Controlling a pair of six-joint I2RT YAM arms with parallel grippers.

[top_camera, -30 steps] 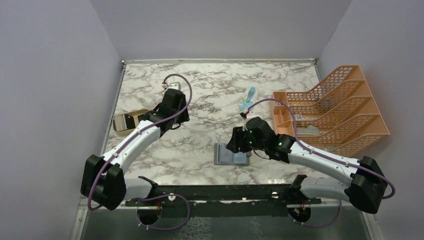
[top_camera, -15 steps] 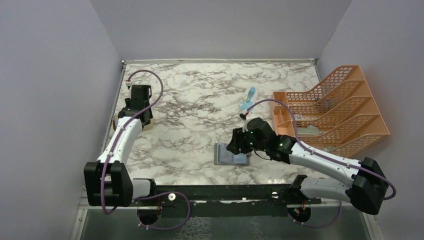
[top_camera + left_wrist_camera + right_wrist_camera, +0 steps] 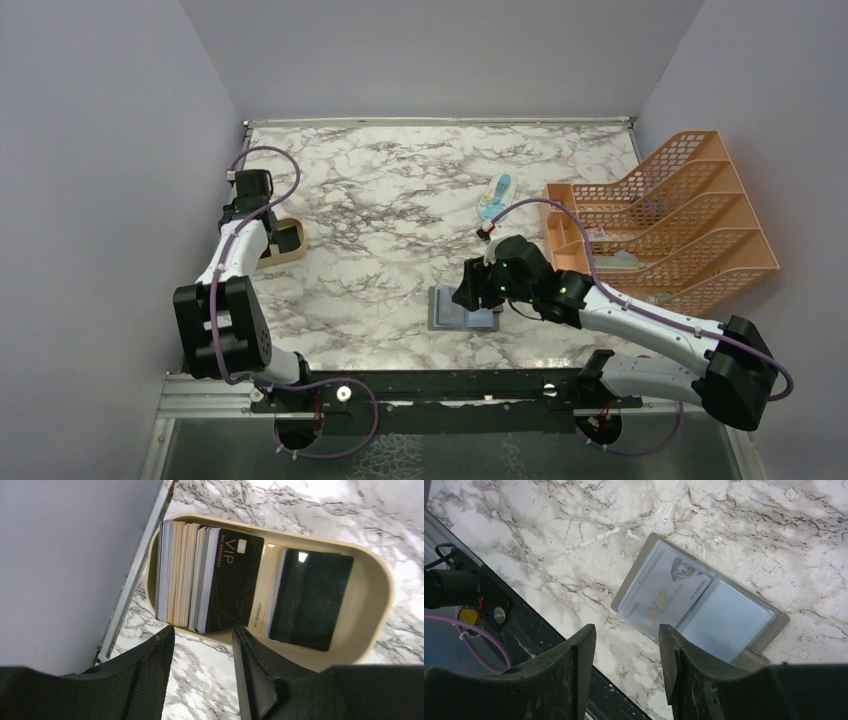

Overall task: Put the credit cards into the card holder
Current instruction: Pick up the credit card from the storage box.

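The black VIP card stands frontmost, its side uncovered, so my left gripper should next move outward, then down to its near part.
The grey card holder (image 3: 455, 310) lies open on the marble near the front edge. In the right wrist view the card holder (image 3: 734, 622) has one pale VIP card (image 3: 664, 597) in its left pocket. My right gripper (image 3: 626, 628) is open and empty just above its far edge, as seen from the top (image 3: 478, 290). Several credit cards (image 3: 187, 577) stand stacked in the left compartment of the tan tray (image 3: 372, 605), a black VIP card (image 3: 235, 582) in front. Another black card (image 3: 310, 600) sits in the right compartment. My left gripper (image 3: 202, 630) is open and empty just short of the tray.
An orange mesh file rack (image 3: 660, 220) stands at the right. A light blue-and-white packet (image 3: 495, 197) lies behind the right gripper. The tan tray (image 3: 290, 238) sits against the left wall (image 3: 65, 555). A black rail (image 3: 499, 615) runs along the table's front edge.
My left arm has swung from the left-middle of the table out to the left wall, over the tan tray. The right arm and card holder have not moved.
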